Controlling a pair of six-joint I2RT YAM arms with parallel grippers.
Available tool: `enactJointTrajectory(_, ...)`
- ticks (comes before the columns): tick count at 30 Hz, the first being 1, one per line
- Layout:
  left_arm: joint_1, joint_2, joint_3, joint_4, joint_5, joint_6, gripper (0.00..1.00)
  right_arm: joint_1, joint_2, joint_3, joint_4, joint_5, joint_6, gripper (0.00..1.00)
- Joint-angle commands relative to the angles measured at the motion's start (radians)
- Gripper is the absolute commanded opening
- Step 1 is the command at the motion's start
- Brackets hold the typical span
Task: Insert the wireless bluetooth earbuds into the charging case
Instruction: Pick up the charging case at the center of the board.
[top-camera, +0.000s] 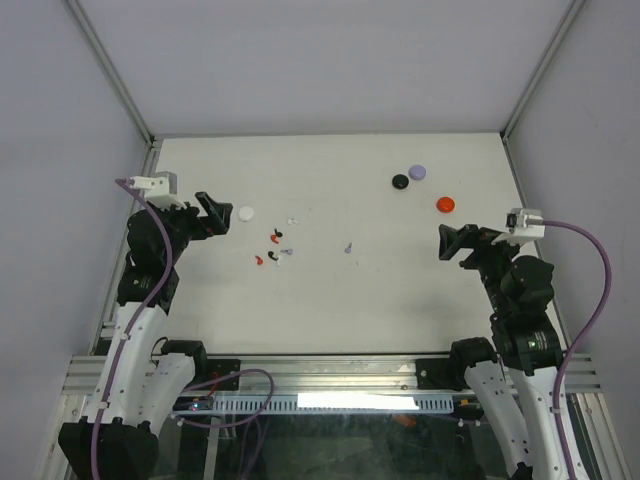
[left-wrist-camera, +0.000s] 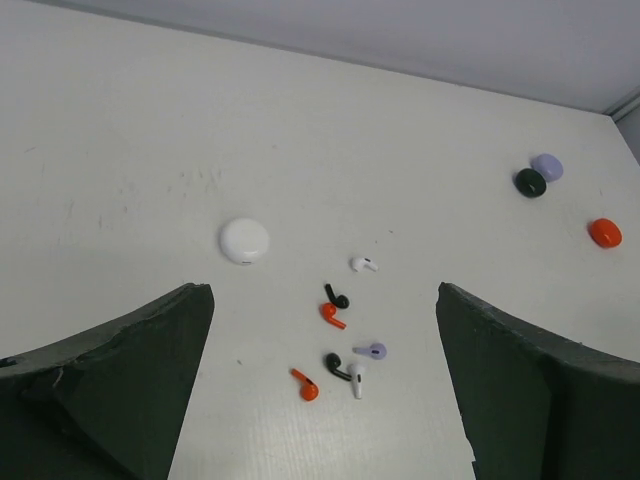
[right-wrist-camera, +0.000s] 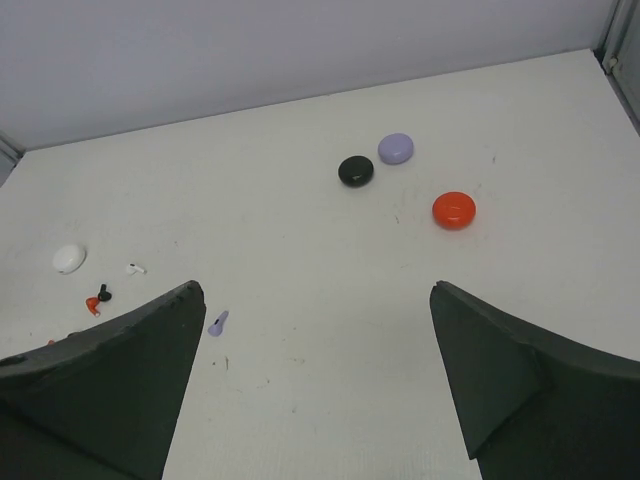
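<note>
My left gripper will move to its right in the top view and down around the white disc (top-camera: 246, 213) (left-wrist-camera: 244, 241).
Several tiny stemmed earbuds (left-wrist-camera: 340, 340) in red, black, white and pale purple lie scattered on the white table, left of centre in the top view (top-camera: 276, 247). One pale purple earbud (top-camera: 348, 247) lies apart; it also shows in the right wrist view (right-wrist-camera: 217, 323). Four round, closed discs lie flat: white (top-camera: 246, 213), black (top-camera: 401, 181), purple (top-camera: 418, 172), red (top-camera: 445, 204). My left gripper (top-camera: 218, 214) is open and empty, just left of the white disc (left-wrist-camera: 244, 241). My right gripper (top-camera: 445, 244) is open and empty, below the red disc (right-wrist-camera: 454, 210).
Grey walls with metal frame posts close in the table at the back and both sides. The arms' bases and cables sit at the near edge. The black disc (right-wrist-camera: 355, 170) and purple disc (right-wrist-camera: 396, 148) touch or nearly touch at the back right.
</note>
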Motion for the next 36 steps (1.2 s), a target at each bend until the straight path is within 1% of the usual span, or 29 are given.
enactJointTrajectory(1, 0.007, 0.016, 0.054, 0.006, -0.002, -0.007, 0.99, 0.009, -0.018, 0.021, 0.029, 0.012, -0.004, 0.99)
enactJointTrajectory(6, 0.007, 0.039, 0.057, -0.006, -0.003, -0.017, 0.99, 0.011, -0.015, 0.015, 0.033, 0.011, 0.01, 0.99)
enactJointTrajectory(11, 0.006, 0.129, 0.087, -0.037, 0.038, -0.028, 0.99, 0.01, -0.002, 0.02, 0.028, -0.019, 0.01, 0.99)
enactJointTrajectory(14, 0.005, 0.235, 0.13, -0.083, 0.041, -0.032, 0.99, 0.011, -0.014, 0.016, 0.032, -0.022, 0.007, 0.99)
enactJointTrajectory(17, 0.006, 0.355, 0.164, -0.127, 0.016, -0.042, 0.99, 0.01, -0.028, 0.007, 0.046, -0.03, 0.008, 0.99)
enactJointTrajectory(21, 0.003, 0.504, 0.218, -0.171, -0.006, -0.05, 0.98, 0.01, -0.009, 0.007, 0.044, -0.053, 0.014, 0.99)
enactJointTrajectory(24, -0.018, 0.599, 0.263, -0.185, -0.047, -0.03, 0.91, 0.013, -0.008, 0.008, 0.045, -0.057, 0.015, 0.99)
enactJointTrajectory(28, -0.092, 0.732, 0.342, -0.215, -0.156, -0.014, 0.9, 0.017, -0.013, 0.004, 0.051, -0.054, 0.011, 0.99)
enactJointTrajectory(33, -0.126, 0.918, 0.469, -0.237, -0.259, 0.001, 0.87, 0.018, -0.017, 0.005, 0.049, -0.057, 0.011, 0.99)
enactJointTrajectory(36, -0.127, 1.024, 0.554, -0.256, -0.276, 0.016, 0.85, 0.02, -0.023, 0.005, 0.048, -0.047, 0.008, 0.99)
